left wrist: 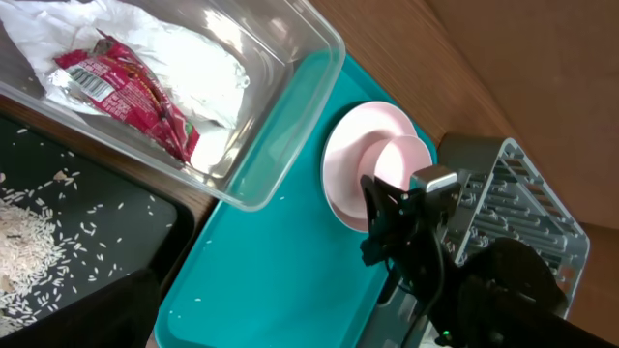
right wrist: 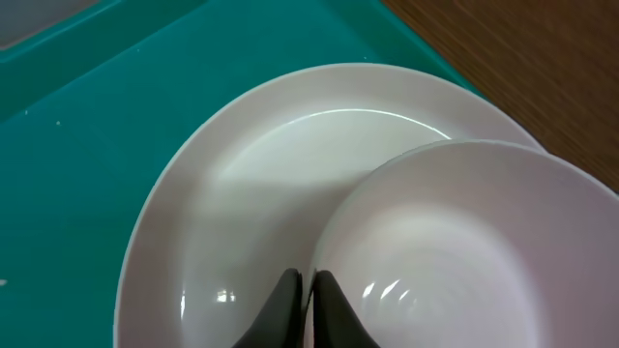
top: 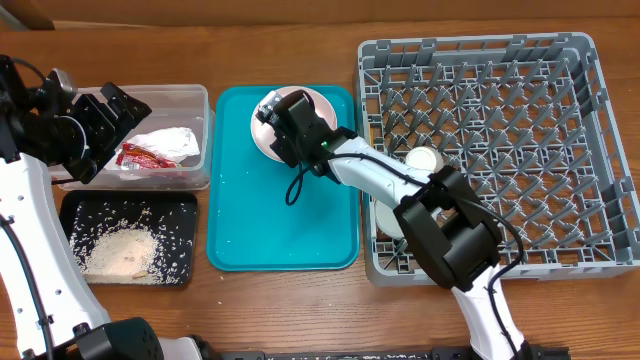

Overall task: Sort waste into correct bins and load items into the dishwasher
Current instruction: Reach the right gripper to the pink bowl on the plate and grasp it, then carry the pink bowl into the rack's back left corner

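Note:
My right gripper lifts, tips and lowers the pinkish bowl into the rack's far corner by the teal tray next. It then releases the bowl, since those rack wires stand empty.
My right gripper point(right wrist: 309, 290) is shut on the rim of the pinkish bowl point(right wrist: 464, 242), which sits on the pale pink plate point(right wrist: 261, 174) at the far end of the teal tray point(top: 280, 230). In the overhead view the gripper point(top: 285, 125) hides most of the bowl. My left gripper point(top: 105, 120) is open and empty above the clear tub point(top: 200, 100). The tub holds the red wrapper point(top: 140, 155) and the white napkin point(top: 175, 140). Rice grains point(top: 125, 250) lie in the black tray point(top: 75, 205). The cream cup point(top: 422, 160) and the grey-white bowl point(top: 388, 218) stand in the grey dish rack point(top: 590, 150).
The teal tray lies between the tub and the rack, with a few stray grains on it. The right arm reaches across the rack's left edge. The black tray sits in front of the tub at the left.

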